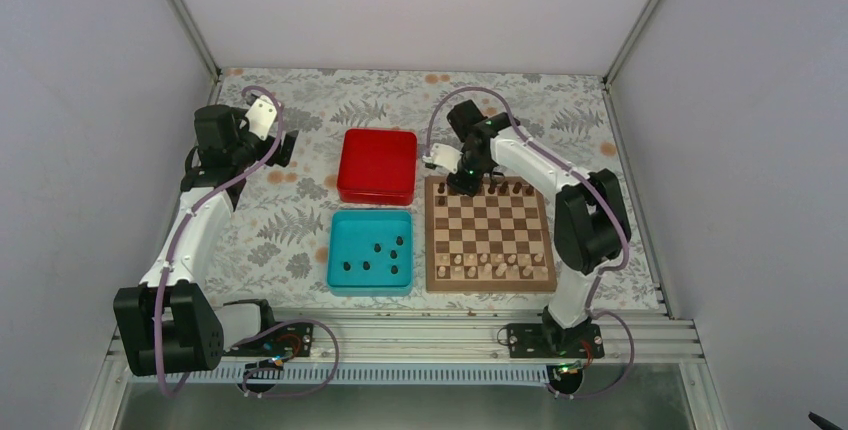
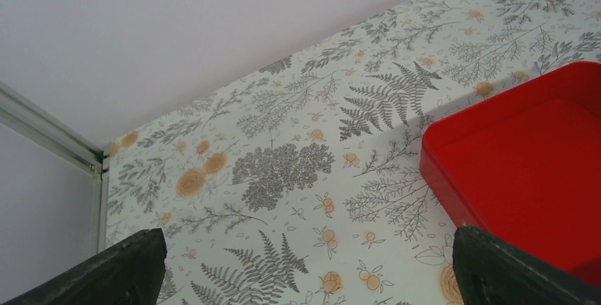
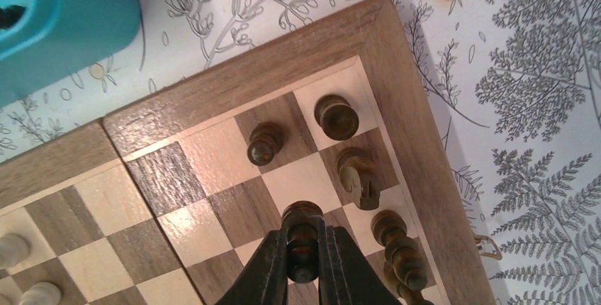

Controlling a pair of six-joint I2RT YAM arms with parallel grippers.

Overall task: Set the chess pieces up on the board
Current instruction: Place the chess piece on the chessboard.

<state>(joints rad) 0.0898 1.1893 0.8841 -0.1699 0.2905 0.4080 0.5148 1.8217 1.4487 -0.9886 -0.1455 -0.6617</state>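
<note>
The robot's right gripper needs to go down next onto the light square before the knight and release the dark pawn, because that spot beside the standing pawn is empty.
The wooden board (image 1: pixel 489 234) lies right of centre, also in the right wrist view (image 3: pixel 212 85). Several dark chess pieces (image 1: pixel 503 190) stand along its far row, and several more lie in the teal tray (image 1: pixel 371 252). My right gripper (image 3: pixel 303 252) hovers over the board's far left corner (image 1: pixel 462 186), shut on a dark pawn (image 3: pixel 302 230) held above the second row. A dark pawn (image 3: pixel 264 142), rook (image 3: pixel 335 116), knight (image 3: pixel 358 176) and bishop (image 3: pixel 397 245) stand nearby. My left gripper (image 2: pixel 305 269) is open and empty above the floral cloth at far left (image 1: pixel 262 118).
A red square box (image 1: pixel 377 165) sits behind the teal tray, its corner in the left wrist view (image 2: pixel 524 170). Pale cream pieces (image 1: pixel 487 265) fill the board's near rows. White walls enclose the table on three sides.
</note>
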